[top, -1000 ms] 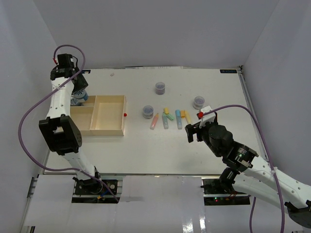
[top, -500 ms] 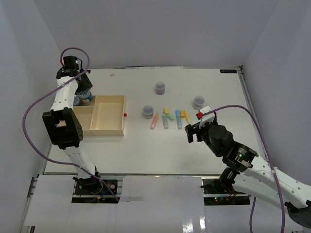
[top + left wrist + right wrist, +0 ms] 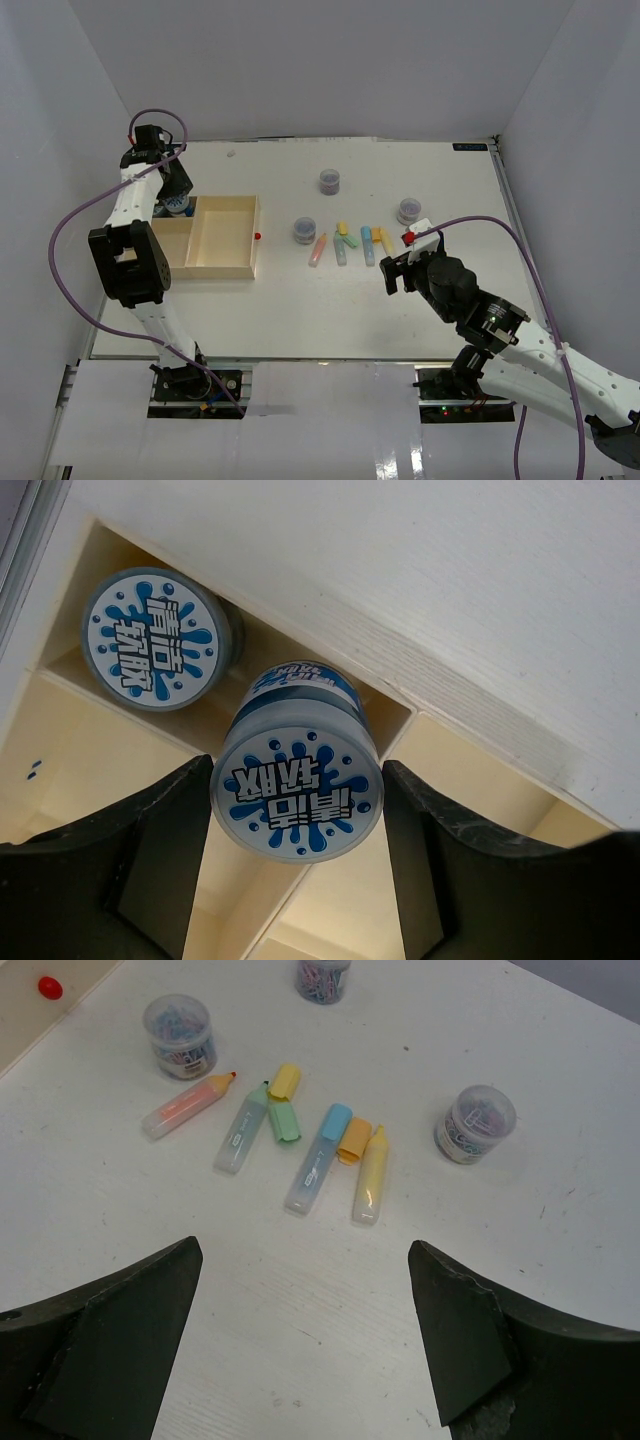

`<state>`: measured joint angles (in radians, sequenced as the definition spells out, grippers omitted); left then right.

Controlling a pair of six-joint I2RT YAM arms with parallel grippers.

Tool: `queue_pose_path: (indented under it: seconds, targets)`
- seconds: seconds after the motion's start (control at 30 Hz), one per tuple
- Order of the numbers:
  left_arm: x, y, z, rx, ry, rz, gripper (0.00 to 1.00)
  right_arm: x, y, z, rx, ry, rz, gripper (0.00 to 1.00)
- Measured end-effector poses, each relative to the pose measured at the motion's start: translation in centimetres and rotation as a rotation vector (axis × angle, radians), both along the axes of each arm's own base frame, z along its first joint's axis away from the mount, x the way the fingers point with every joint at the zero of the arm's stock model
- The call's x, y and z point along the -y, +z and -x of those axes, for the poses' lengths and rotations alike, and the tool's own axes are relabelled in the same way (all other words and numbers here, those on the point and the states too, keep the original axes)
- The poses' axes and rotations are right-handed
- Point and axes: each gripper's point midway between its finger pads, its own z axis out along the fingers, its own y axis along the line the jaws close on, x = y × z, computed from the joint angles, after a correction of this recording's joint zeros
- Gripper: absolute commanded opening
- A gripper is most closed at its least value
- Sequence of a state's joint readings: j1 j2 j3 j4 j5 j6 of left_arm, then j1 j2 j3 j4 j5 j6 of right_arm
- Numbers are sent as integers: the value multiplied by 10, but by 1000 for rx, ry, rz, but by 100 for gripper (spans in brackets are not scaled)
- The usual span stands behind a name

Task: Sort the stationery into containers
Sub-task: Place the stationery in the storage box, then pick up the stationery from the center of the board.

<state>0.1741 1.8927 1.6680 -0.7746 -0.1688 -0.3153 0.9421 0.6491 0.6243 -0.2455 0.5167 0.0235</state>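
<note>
The grey-purple jar beyond the yellow stick [image 3: 409,210] [image 3: 476,1124] is closest to my right gripper, so my right gripper needs to move outward next and lower its open fingers around that jar.
My left gripper [image 3: 298,768] is shut on a blue-lidded jar [image 3: 297,800], held tilted over a dividing wall of the beige tray [image 3: 90,770]. A second blue-lidded jar [image 3: 160,638] stands in the tray's corner compartment. From above, the left gripper [image 3: 178,198] hangs at the tray's [image 3: 254,225] far left corner. My right gripper [image 3: 396,271] is open and holds nothing above the table, near the pastel sticks [image 3: 317,1157]. Pink [image 3: 188,1105], green [image 3: 243,1130] and yellow [image 3: 369,1175] sticks lie side by side. Three grey-purple jars [image 3: 180,1035] [image 3: 323,978] [image 3: 474,1123] stand around them.
Loose yellow [image 3: 285,1081], green [image 3: 284,1120] and orange [image 3: 353,1140] caps lie among the sticks. A small red thing [image 3: 257,236] sits against the tray's right wall. Grey walls close in the table on three sides.
The left arm has swung a little right and toward the front, carrying the jar down over the tray's far left corner. The right arm has hardly moved.
</note>
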Motion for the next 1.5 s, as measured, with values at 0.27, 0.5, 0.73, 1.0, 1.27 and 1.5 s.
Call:
queue_pose_path:
  seconds: [0.27,0.5,0.73,1.0,1.27,1.5]
  targets:
    - [2,0,-1,5,0,12,87,0,-3,-1,-9,-8,5,90]
    - [5,1,-3,13,-12,29,95,1,-22,-10,-69,-63,31,90]
    - [25,21,14,68,-59,102,98,24,-51,-46,-207,-246,50,90]
    - [98,66,78,214,-233,170,98,60,-52,-126,-318,-486,5,90]
    - [179,67,137,257,-511,217,98,68,-82,-202,-418,-559,1,90]
    - [179,74,180,328,-548,237,98,68,-118,-244,-485,-566,29,92]
